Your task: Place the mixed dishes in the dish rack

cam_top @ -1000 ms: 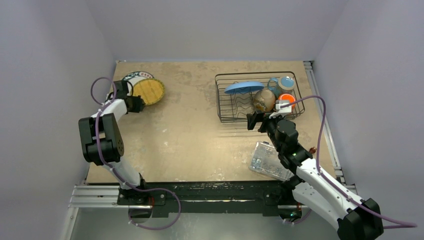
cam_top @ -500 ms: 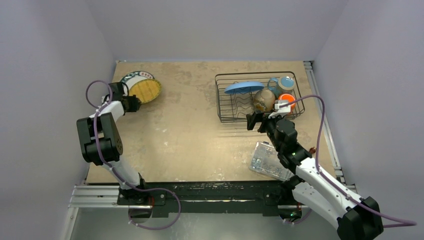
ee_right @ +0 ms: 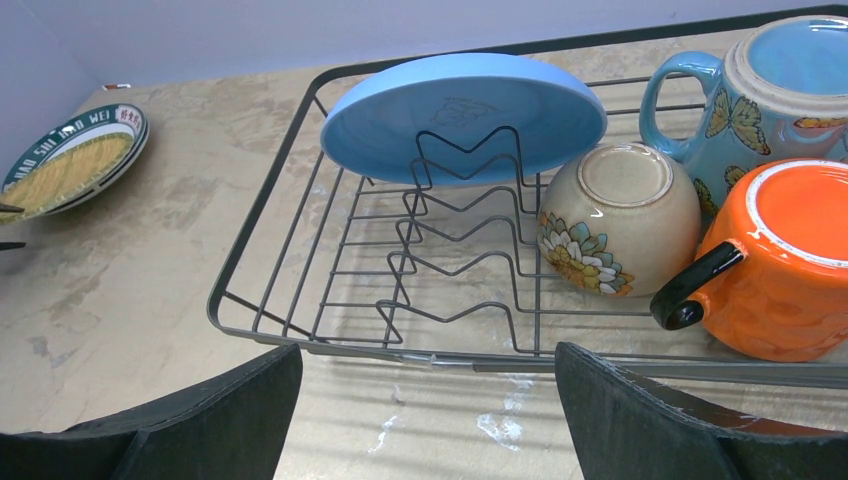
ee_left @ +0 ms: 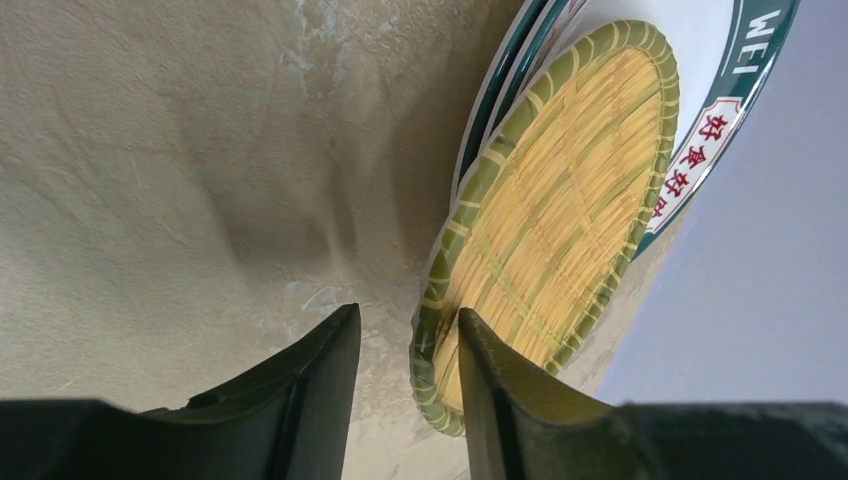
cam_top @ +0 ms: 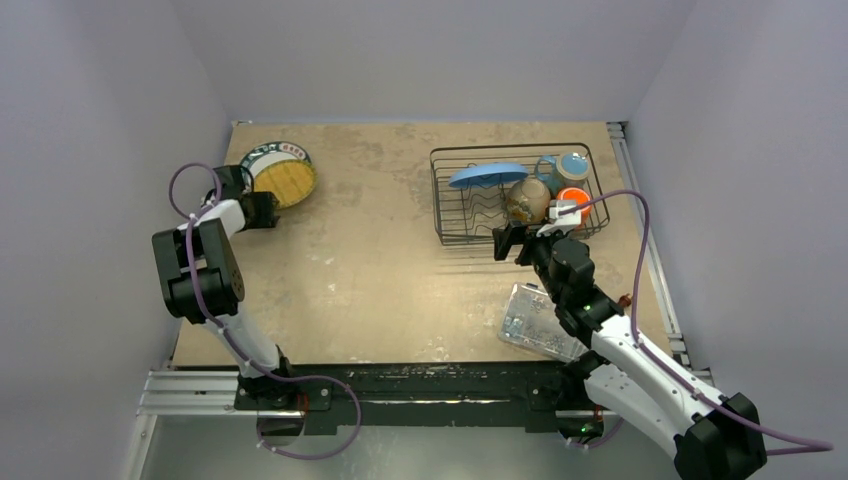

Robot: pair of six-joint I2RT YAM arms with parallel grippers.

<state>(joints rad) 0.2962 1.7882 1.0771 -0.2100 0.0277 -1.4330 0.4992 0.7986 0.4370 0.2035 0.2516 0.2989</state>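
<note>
The left gripper moves slightly outward onto the yellow plate's near rim (cam_top: 277, 206) (ee_left: 427, 335) and closes next, since that rim already lies between its fingers.
The yellow dark-rimmed plate (ee_left: 570, 200) lies tilted on the white plate with the green patterned rim (ee_left: 740, 70) at the far left of the table (cam_top: 284, 180). My left gripper (ee_left: 405, 320) straddles the yellow plate's near rim. Its jaws are apart: one finger rests on the plate's face, the other stands clear of the rim. The dish rack (cam_top: 437, 205) holds the blue plate (ee_right: 462, 115), the bowl (ee_right: 620, 215), the light-blue mug (ee_right: 770, 80) and the orange cup (ee_right: 790, 260). My right gripper (ee_right: 428, 350) hangs wide open and empty just in front of the rack.
A clear plastic box of small parts (cam_top: 535, 320) lies near the right arm, in front of the rack. The left wall stands close behind the two plates. Bare tabletop (cam_top: 370, 250) spans the middle between the plates and the rack.
The yellow plate slid a little left, back over the white plate, and my left gripper's jaws have parted from its rim. The right arm has not moved.
</note>
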